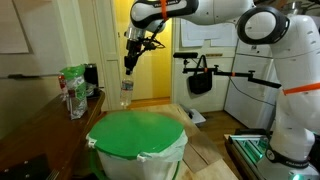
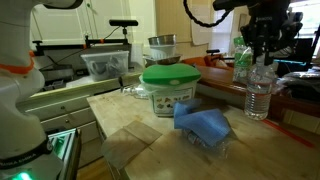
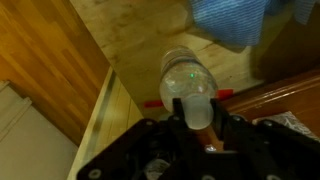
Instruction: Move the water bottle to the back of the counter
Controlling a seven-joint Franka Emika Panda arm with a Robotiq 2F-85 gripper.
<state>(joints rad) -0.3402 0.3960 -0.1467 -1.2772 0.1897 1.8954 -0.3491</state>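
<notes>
The gripper should next lower the hanging bottle onto the bare tabletop (image 2: 254, 132) below, beside the red strip, moving it slightly toward the dark brown counter, and let it go.
The water bottle (image 2: 258, 92) is a slim clear plastic bottle, upright, by the front edge of the dark brown wooden counter (image 2: 295, 112). My gripper (image 2: 262, 55) is shut on its top from above. In an exterior view the bottle (image 1: 126, 92) hangs under the gripper (image 1: 130, 66), beside the counter (image 1: 45, 128). In the wrist view the two fingers (image 3: 198, 118) clamp the pale cap, and the bottle body (image 3: 185, 72) points away below. The bottle's base hangs clear of any surface (image 3: 290, 95).
A round white bin with a green lid (image 1: 137, 135) (image 2: 170, 85) stands close to the bottle. A green-and-white bag (image 1: 72, 90) sits on the counter. A blue cloth (image 2: 205, 125) (image 3: 235, 20) lies on the plywood table (image 2: 130, 110). Clear tubs (image 2: 105, 65) stand behind.
</notes>
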